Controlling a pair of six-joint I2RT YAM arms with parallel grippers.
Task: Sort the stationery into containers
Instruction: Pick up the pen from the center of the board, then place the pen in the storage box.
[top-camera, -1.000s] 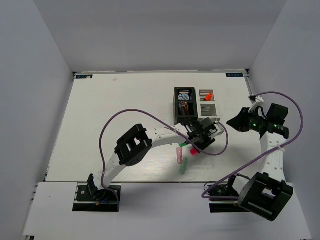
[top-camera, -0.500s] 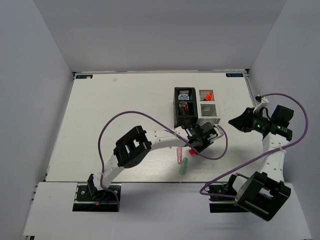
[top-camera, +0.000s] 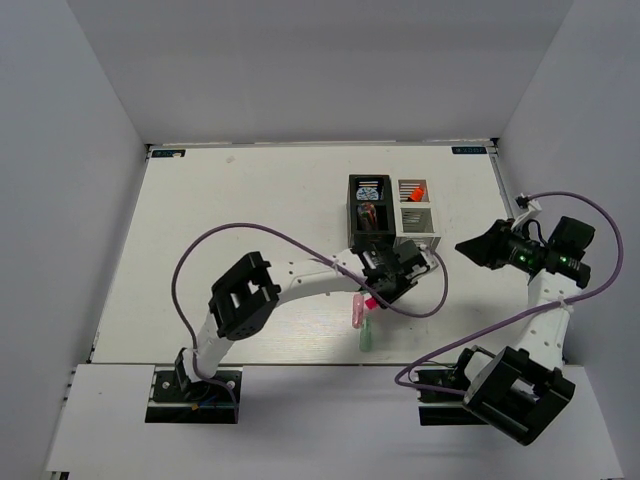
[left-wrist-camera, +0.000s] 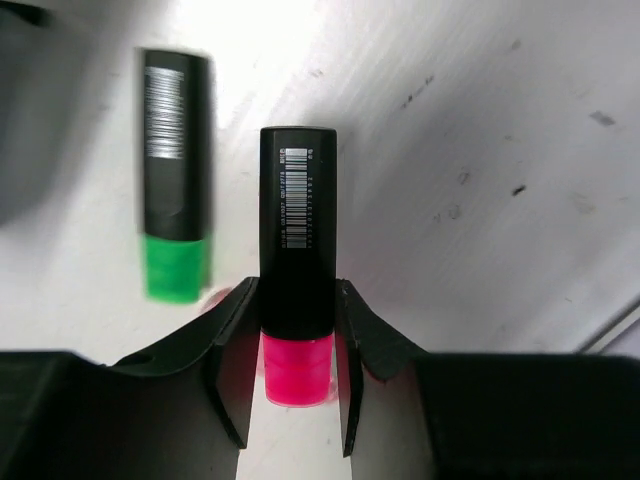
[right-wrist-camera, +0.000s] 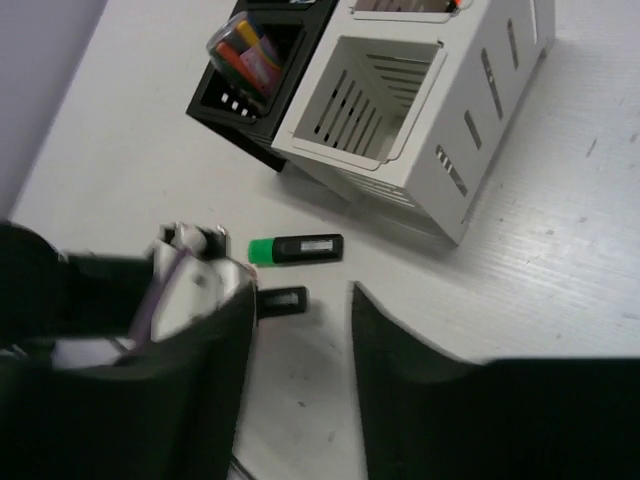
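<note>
The left gripper rises next, moves outward over the white organizer's far section (top-camera: 412, 191) and releases the pink-capped highlighter, since an orange-capped highlighter sits in that section.
My left gripper (top-camera: 378, 288) is shut on a black highlighter with a pink cap (left-wrist-camera: 297, 250), holding its body near the cap, just in front of the containers. A green-capped highlighter (left-wrist-camera: 175, 215) lies beside it on the table and also shows in the right wrist view (right-wrist-camera: 295, 249). The black organizer (top-camera: 352, 215) holds a blue-white tape roll (top-camera: 369, 190) and other coloured items. The white organizer (top-camera: 415, 236) holds an orange-capped highlighter (top-camera: 416, 191). A pale pink capsule (top-camera: 357, 311) and a green capsule (top-camera: 366, 335) lie nearer the front. My right gripper (top-camera: 470, 246) is open and empty, right of the white organizer.
The left arm's purple cable (top-camera: 250, 232) loops over the table's middle. The white organizer's near compartment (right-wrist-camera: 372, 95) has nothing in it. The table's right edge (top-camera: 503, 200) runs close to my right gripper.
My left gripper has moved left and a little nearer with the pink-capped highlighter in it. My right gripper has drawn slightly back to the right.
</note>
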